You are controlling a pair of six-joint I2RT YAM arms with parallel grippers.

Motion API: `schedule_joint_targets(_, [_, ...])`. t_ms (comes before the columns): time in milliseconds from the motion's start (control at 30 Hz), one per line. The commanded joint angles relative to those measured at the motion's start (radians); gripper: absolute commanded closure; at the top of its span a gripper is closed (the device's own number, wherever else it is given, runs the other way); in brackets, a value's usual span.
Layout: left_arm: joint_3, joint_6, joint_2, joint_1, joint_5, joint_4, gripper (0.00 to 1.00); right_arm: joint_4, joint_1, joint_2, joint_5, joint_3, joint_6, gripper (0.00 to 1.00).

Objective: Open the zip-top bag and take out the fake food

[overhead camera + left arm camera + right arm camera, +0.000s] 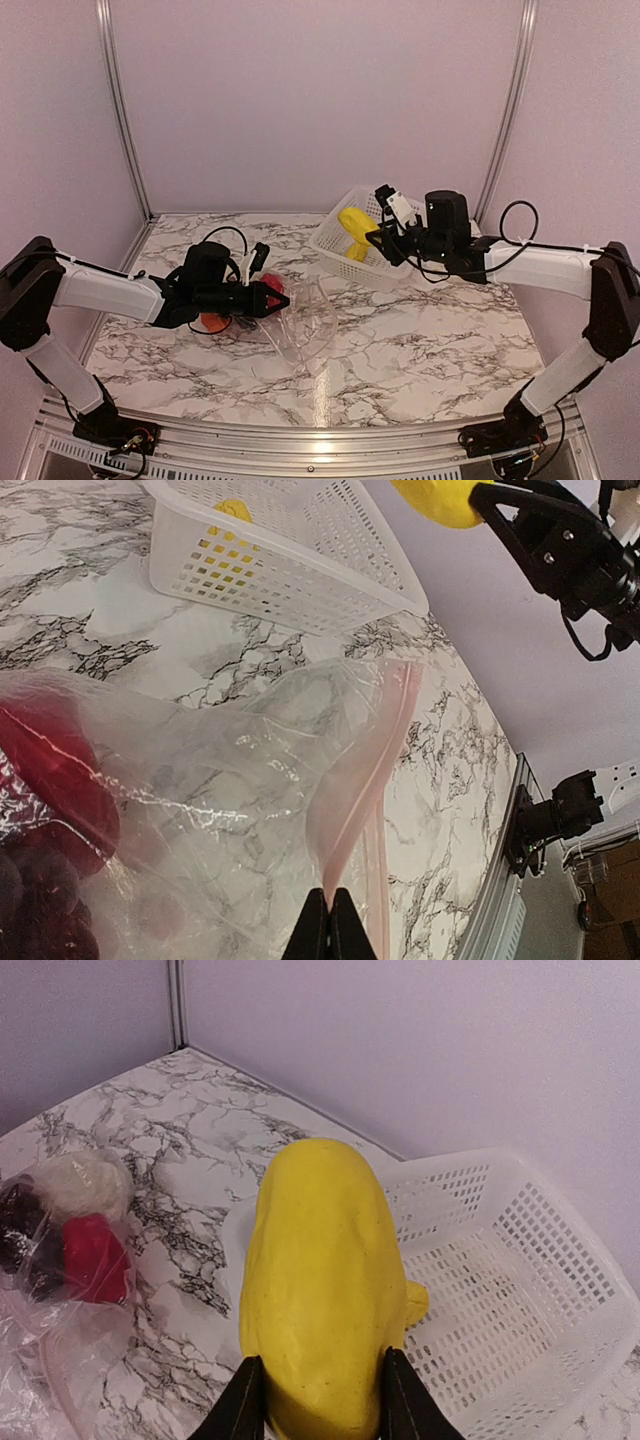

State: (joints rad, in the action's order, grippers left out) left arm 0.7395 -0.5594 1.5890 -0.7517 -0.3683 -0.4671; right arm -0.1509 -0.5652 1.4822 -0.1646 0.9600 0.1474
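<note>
I will next lower the fruit (pixel 320 1280) outward with my right gripper to the basket's bare far end (pixel 485 1282), clear of the second yellow piece, and release it.
The zip-top bag (pixel 305 330) lies crumpled on the marble, its mouth gaping toward the right. My left gripper (pixel 330 912) is shut on the bag's pink zip strip (pixel 368 770). Inside the bag sit a red apple (pixel 55 770), dark grapes (pixel 30 900) and a white lumpy piece (pixel 85 1182). An orange piece (pixel 212 322) shows under the left arm. My right gripper (pixel 322 1400) is shut on a large yellow fruit (pixel 320 1280), held in the air over the near rim of the white basket (pixel 530 1300).
A second yellow piece (pixel 416 1302) lies inside the basket, which stands at the back right near the wall. Metal corner posts (pixel 120 100) frame the walls. The table's front rail (pixel 320 440) runs along the near edge.
</note>
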Motion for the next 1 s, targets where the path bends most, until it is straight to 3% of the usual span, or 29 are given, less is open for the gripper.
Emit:
schedule_joint_targets(0, [0.021,0.011,0.011,-0.001,-0.005,-0.009,1.00,-0.029,0.068,0.150,0.112,0.158,-0.035,0.88])
schedule_joint_targets(500, [0.027,0.013,0.023,0.003,-0.006,-0.019,1.00,0.057,0.169,0.642,0.261,0.592,-0.029,0.86])
schedule_joint_targets(767, [0.025,0.014,0.020,0.006,-0.006,-0.019,1.00,0.146,0.176,0.819,0.326,0.796,0.020,0.82])
schedule_joint_targets(967, [0.029,0.010,0.030,0.007,-0.009,-0.023,1.00,0.186,0.179,0.849,0.338,0.831,0.037,0.60])
